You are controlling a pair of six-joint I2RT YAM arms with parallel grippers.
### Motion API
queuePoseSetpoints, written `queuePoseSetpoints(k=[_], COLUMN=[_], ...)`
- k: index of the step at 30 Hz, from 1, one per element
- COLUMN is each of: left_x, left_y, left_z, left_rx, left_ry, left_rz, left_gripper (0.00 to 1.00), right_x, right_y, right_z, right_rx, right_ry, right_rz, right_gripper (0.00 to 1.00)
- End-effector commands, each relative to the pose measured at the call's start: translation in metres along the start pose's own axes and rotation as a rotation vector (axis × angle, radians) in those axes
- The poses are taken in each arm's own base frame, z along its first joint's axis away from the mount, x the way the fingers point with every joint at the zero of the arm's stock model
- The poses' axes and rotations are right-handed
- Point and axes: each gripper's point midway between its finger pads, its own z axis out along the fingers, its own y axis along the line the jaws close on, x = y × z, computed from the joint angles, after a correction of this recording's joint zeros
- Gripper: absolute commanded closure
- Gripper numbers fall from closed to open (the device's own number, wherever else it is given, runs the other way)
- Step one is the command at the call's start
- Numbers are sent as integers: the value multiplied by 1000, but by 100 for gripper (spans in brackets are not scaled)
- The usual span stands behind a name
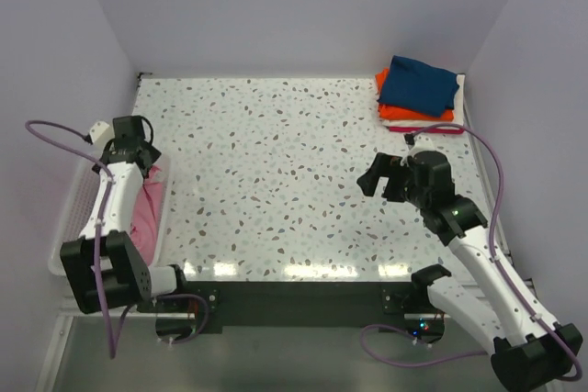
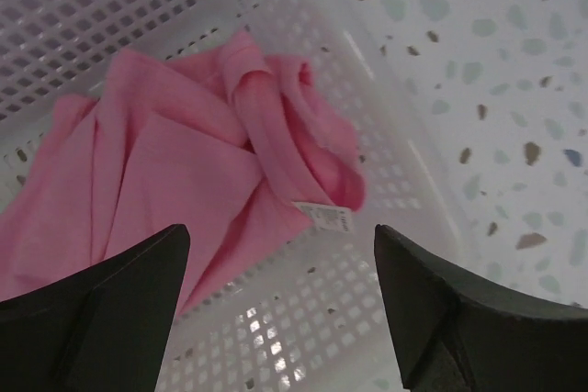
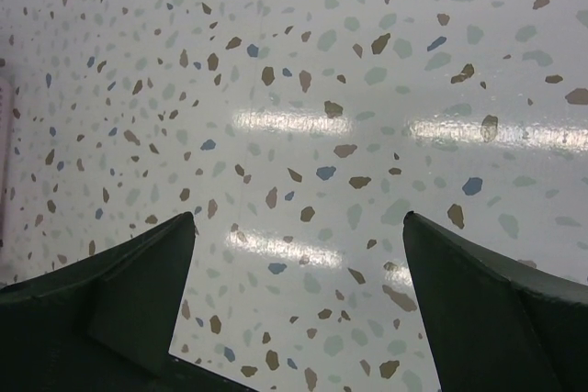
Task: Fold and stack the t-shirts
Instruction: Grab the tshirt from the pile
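The robot should next lower its left gripper past the basket's rim and grab the bunched folds near the label of the crumpled pink t-shirt [image 2: 184, 153].
A crumpled light pink t-shirt [image 2: 184, 153] lies in the white basket [image 2: 303, 300]; it also shows in the top view [image 1: 147, 204]. My left gripper [image 2: 280, 236] hangs open above the basket, over the shirt's near edge and its white label [image 2: 323, 216], touching nothing; in the top view it is at the table's left edge [image 1: 138, 149]. A stack of folded shirts stands at the back right: navy blue [image 1: 418, 84] on top, orange [image 1: 393, 109] under it, with white and red edges [image 1: 432, 128] below. My right gripper [image 3: 299, 227] is open and empty above bare table, right of centre [image 1: 378, 176].
The white perforated basket [image 1: 78, 208] stands on the table's left edge. The speckled tabletop [image 1: 276, 162] stretches between the arms. Grey walls close the back and both sides. A purple cable [image 1: 496, 172] loops beside the right arm.
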Motion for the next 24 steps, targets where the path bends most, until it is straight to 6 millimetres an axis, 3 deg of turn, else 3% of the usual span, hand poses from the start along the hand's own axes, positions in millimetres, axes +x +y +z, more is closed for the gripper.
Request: queuePoseSetpoints(k=[1,5,9,12,13,15,16,19,23,24], left_x=[17,46,59,63,62,52,45,9,-49,-55], left_y=[28,45,54,58,58,55,56,53,47,47], left_z=[41,77,94,98,95,87,81,49,-8,-17], left_rx=[-144,-266,-321,-355,-351,-327,-323,-238,-103,-91], left_ry=[69,174,222,243,252,229,214,91,-77,-90], left_rz=[-106,-134,-135,-124,-131,-138,-144,-195,-251,-241], left_gripper=[16,18,25,44,61,79,100,100,100,100], right_x=[-9,-6,-6,-4,-4,-2,-2,0,2,5], right_y=[11,10,11,11,11,10,11,12,14,14], right_z=[-6,-5,-5,-3,-3,-2,-2,1,3,5], right_rx=[-46,-48,-52,-54,-56,-55,-58,-61,-75,-78], right_ry=[-15,-9,-10,-2,2,8,8,22,32,46], right_rz=[-14,-14,-16,-16,-17,-16,-16,-17,-17,-16], right_gripper=[1,1,1,1,1,1,1,1,1,1])
